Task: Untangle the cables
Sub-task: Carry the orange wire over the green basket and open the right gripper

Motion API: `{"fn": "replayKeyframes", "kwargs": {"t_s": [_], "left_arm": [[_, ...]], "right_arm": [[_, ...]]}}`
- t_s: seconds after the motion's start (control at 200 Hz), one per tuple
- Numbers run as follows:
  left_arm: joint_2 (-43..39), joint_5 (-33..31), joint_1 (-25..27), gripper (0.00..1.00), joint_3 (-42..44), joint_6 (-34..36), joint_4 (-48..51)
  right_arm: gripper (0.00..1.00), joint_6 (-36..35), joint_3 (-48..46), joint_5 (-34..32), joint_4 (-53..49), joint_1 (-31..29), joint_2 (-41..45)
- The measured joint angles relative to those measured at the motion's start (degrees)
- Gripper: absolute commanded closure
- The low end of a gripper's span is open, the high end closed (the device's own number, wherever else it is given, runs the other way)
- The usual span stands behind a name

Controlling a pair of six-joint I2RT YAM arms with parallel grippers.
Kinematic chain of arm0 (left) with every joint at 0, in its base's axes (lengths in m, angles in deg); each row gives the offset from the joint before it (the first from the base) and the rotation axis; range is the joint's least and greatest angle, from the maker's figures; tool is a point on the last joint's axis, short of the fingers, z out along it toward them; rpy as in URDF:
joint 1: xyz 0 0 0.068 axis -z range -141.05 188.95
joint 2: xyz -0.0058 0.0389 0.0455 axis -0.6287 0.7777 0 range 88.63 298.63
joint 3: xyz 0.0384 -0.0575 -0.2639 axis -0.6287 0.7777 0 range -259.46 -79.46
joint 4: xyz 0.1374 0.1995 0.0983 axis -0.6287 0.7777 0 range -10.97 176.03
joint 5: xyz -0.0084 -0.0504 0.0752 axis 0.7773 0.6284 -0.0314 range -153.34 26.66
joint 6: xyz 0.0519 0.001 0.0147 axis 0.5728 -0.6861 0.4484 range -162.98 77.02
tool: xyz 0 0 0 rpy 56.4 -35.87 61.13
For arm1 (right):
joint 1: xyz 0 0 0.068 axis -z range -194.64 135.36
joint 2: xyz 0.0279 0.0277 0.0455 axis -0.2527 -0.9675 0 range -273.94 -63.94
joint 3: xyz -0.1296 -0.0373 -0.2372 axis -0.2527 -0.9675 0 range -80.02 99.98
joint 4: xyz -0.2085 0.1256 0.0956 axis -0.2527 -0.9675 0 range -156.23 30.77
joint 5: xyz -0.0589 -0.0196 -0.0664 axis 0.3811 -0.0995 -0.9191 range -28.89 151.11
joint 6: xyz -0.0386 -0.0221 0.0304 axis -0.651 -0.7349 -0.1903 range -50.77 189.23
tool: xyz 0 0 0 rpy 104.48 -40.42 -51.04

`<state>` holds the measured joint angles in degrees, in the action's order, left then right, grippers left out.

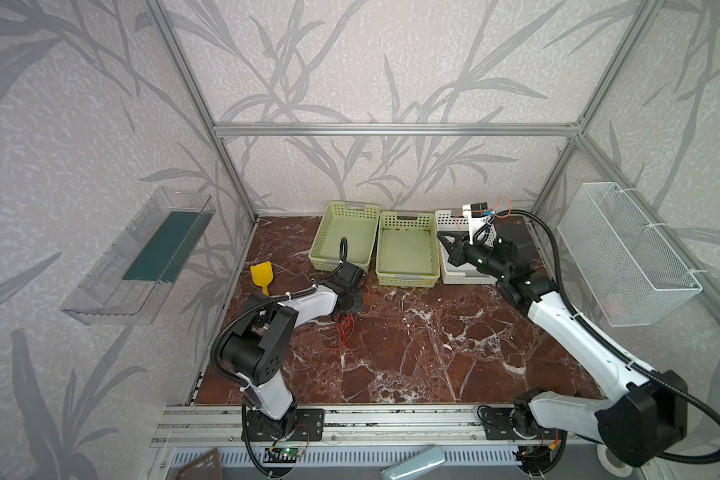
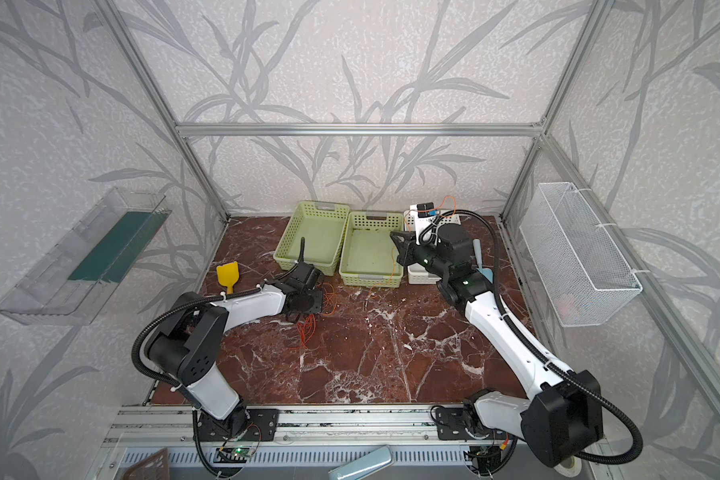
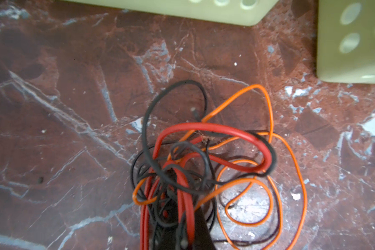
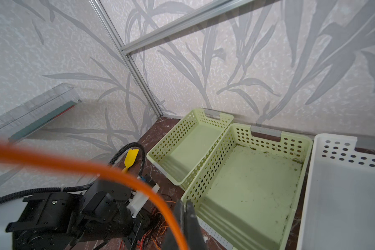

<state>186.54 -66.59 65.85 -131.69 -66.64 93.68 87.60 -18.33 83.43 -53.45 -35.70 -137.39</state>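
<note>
My right gripper lowers over the bottom of the middle basket next and releases the orange cable there. This pale green basket stands below the gripper's raised fingers.
The cables lie in a tangled heap of orange, red and black loops on the marble table, left of the middle in both top views. My left gripper is down on the heap. In the left wrist view its dark jaws are shut in the knot, with the red cable and black cable running over them. My right gripper hangs raised over the baskets, shut on the orange cable. A thin strand of this cable drops over the middle basket.
Two pale green baskets and a white basket stand in a row at the back. A yellow scoop lies at the back left. A wire basket hangs on the right wall, a clear shelf on the left wall.
</note>
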Motion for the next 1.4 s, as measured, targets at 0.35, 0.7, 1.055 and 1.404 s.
{"fn": "replayKeyframes", "kwargs": {"t_s": [0.35,0.7,1.055,1.404], "left_arm": [[-1.20,3.45,2.01,0.98,1.22,0.76,-1.77],[-2.25,6.73,2.97,0.98,2.16,0.98,-1.81],[-3.76,7.61,3.45,0.98,2.89,0.96,-1.36],[-3.96,7.82,3.52,0.98,2.89,0.96,-1.27]], "right_arm": [[1.00,-4.96,22.01,4.00,-2.60,-0.04,-18.84],[1.00,-8.48,42.58,6.82,-5.03,-0.66,-41.38],[0.98,-10.21,46.07,7.02,-7.87,-3.02,-54.23],[0.61,-9.25,48.19,8.09,-9.40,-4.44,-58.64]]}}
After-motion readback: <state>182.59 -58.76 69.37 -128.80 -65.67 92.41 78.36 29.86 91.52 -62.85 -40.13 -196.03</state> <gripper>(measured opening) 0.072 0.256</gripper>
